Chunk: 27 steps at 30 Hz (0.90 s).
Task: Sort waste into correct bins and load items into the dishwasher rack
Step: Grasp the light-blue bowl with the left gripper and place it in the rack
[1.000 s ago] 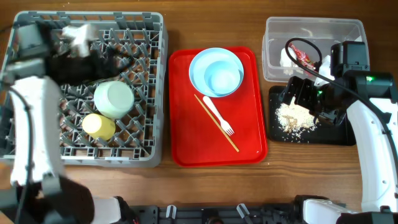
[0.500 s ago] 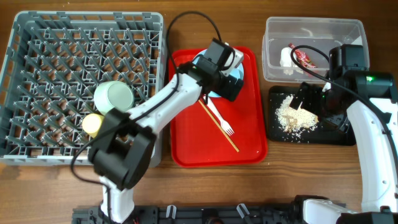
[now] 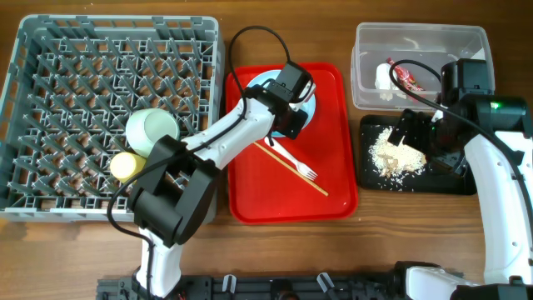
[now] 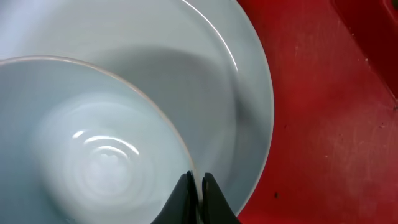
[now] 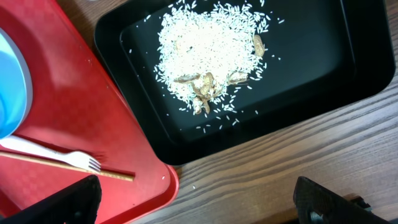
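My left gripper rises next, carries the bowl (image 3: 258, 82) left in the overhead view, tilts it and brings it down onto the dishwasher rack's far wires, since they stand empty.
A light blue bowl (image 4: 93, 155) sits inside a wider light blue plate (image 4: 236, 81) on the red tray (image 4: 336, 124). My left gripper (image 4: 198, 180) is shut on the bowl's rim, which is pinched between the two black fingers. In the overhead view the left gripper (image 3: 293, 115) covers most of the bowl (image 3: 258, 82). A white fork (image 3: 293, 162) and a wooden stick (image 3: 306, 178) lie on the tray (image 3: 250, 187). The right gripper (image 5: 196, 208) hangs open and holds nothing, above the black tray (image 5: 323, 56) of rice (image 5: 208, 50).
The grey dishwasher rack (image 3: 108, 213) at the left holds a pale green cup (image 3: 151, 131) and a yellow cup (image 3: 132, 167). A clear bin (image 3: 416, 33) with wrappers stands at the back right, behind the black tray (image 3: 450, 185).
My left arm swung from the rack over to the red tray and shut on the bowl's rim. The fork and stick shifted slightly. The right gripper stayed open.
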Motion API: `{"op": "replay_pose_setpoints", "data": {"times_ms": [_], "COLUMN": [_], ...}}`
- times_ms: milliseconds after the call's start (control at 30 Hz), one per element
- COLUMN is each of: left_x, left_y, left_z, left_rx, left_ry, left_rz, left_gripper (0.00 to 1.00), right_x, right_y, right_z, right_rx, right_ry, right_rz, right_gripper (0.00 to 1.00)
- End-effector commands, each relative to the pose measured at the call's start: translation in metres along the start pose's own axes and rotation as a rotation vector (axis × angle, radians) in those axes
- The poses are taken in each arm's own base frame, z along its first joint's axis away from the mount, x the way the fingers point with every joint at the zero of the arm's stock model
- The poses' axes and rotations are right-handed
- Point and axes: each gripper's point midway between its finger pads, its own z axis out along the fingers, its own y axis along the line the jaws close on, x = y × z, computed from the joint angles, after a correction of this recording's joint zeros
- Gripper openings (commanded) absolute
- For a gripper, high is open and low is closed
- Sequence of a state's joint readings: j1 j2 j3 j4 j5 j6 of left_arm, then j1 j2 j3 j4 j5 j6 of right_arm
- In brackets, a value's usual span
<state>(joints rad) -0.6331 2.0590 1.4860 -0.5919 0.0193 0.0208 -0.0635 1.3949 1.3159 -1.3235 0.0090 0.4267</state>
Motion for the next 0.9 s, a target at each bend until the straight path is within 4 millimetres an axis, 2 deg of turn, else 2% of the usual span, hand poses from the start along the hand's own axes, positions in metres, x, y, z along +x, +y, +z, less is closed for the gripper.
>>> {"op": "replay_pose_setpoints", "data": {"times_ms": [0, 67, 100, 167, 200, 233, 300, 333, 467, 567, 700, 767, 800, 867], "left_x": [-0.019, -0.040, -0.052, -0.063, -0.067, -0.065, -0.060, -0.054, -0.038, -0.025, -0.003, 0.008, 0.013, 0.026], "left_y": [-0.004, 0.000, 0.013, 0.034, 0.052, 0.072, 0.091, 0.112, 0.159, 0.194, 0.237, 0.250, 0.255, 0.276], "left_z": [-0.037, -0.081, -0.117, -0.162, -0.193, -0.208, -0.219, -0.227, -0.232, -0.220, -0.184, -0.166, -0.160, -0.163], "left_rx": [0.021, 0.021, 0.016, 0.055, 0.159, 0.244, 0.385, 0.471, 0.710, 0.875, 0.905, 0.919, 0.923, 0.897], "left_ry": [-0.083, -0.187, -0.271, -0.368, -0.431, -0.458, -0.477, -0.496, -0.542, -0.574, -0.557, -0.538, -0.533, -0.560], "left_rz": [-0.007, -0.030, -0.094, -0.163, -0.217, -0.268, -0.316, -0.359, -0.447, -0.512, -0.649, -0.707, -0.731, -0.772], "left_gripper": [0.04, 0.04, 0.04, 0.04, 0.04, 0.04, 0.04, 0.04, 0.04, 0.04, 0.04, 0.04, 0.04, 0.04], "right_x": [-0.004, -0.004, -0.004, -0.004, -0.004, -0.004, -0.004, -0.004, -0.004, -0.004, -0.004, -0.004, -0.004, -0.004], "right_y": [-0.004, -0.004, -0.004, -0.004, -0.004, -0.004, -0.004, -0.004, -0.004, -0.004, -0.004, -0.004, -0.004, -0.004], "right_z": [-0.005, -0.005, -0.005, -0.005, -0.005, -0.005, -0.005, -0.005, -0.005, -0.005, -0.005, -0.005, -0.005, -0.005], "right_rx": [0.016, 0.016, 0.016, 0.016, 0.016, 0.015, 0.015, 0.015, 0.015, 0.016, 0.016, 0.015, 0.015, 0.016], "right_ry": [-0.027, -0.026, -0.027, -0.027, -0.027, -0.028, -0.028, -0.028, -0.028, -0.026, -0.027, -0.027, -0.027, -0.027], "right_rz": [0.022, 0.022, 0.022, 0.022, 0.022, 0.022, 0.022, 0.022, 0.022, 0.022, 0.022, 0.022, 0.022, 0.022], "right_gripper": [1.00, 1.00, 1.00, 1.00, 1.00, 1.00, 1.00, 1.00, 1.00, 1.00, 1.00, 1.00, 1.00, 1.00]}}
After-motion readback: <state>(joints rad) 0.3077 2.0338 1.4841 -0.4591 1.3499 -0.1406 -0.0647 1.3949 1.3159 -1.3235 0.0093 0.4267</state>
